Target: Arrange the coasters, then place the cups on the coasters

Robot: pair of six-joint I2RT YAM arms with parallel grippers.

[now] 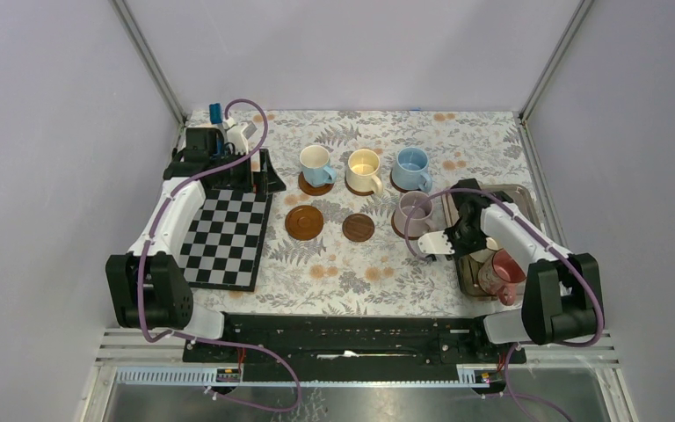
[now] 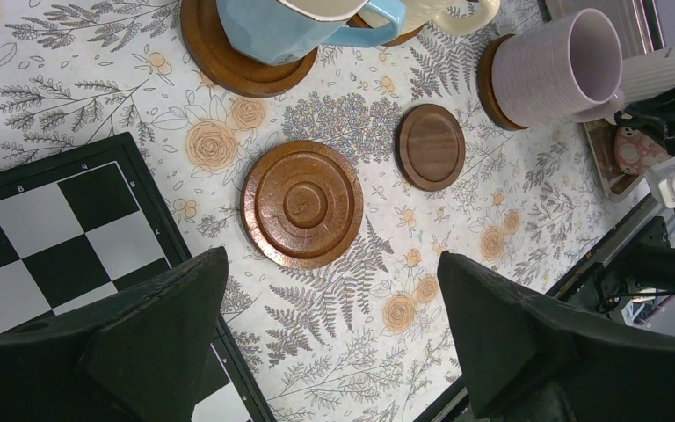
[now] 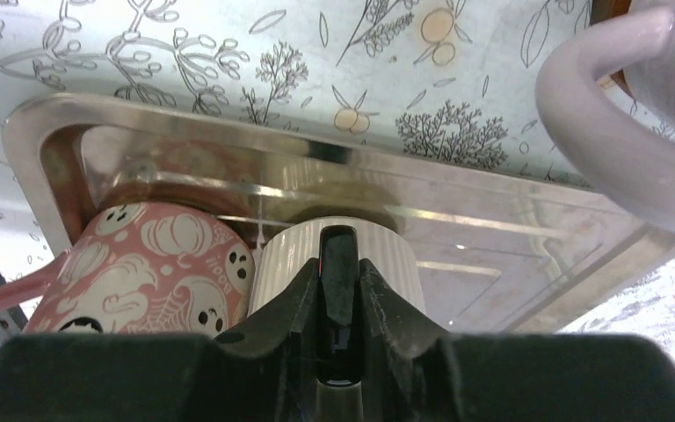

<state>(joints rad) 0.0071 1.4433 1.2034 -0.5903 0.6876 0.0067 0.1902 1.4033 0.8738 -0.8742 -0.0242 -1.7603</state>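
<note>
My right gripper will lift past the lilac cup and lower over the smaller dark coaster, since that coaster lies empty to the cup's left in the top view.
Two empty wooden coasters [image 1: 303,221] [image 1: 359,227] lie mid-table, seen from the left wrist as a large orange-brown one [image 2: 301,204] and a smaller dark one [image 2: 430,147]. Three cups stand on coasters in the back row: cream-blue [image 1: 316,164], yellow-cream [image 1: 363,170], light blue [image 1: 411,167]. The lilac cup [image 1: 413,211] sits on a coaster in front of them. My right gripper [image 3: 338,264] is down in the metal tray [image 3: 228,132], shut on the dark handle of the white ribbed cup [image 3: 277,272], beside the pinkish red cup [image 3: 149,264]. My left gripper [image 2: 330,299] hangs open and holds nothing.
A black-and-white chequered board [image 1: 228,237] lies at the left under my left arm. The tray [image 1: 520,198] sits at the table's right edge. The lilac cup's handle [image 3: 606,132] is close to the left of my right wrist. Grey walls enclose the table.
</note>
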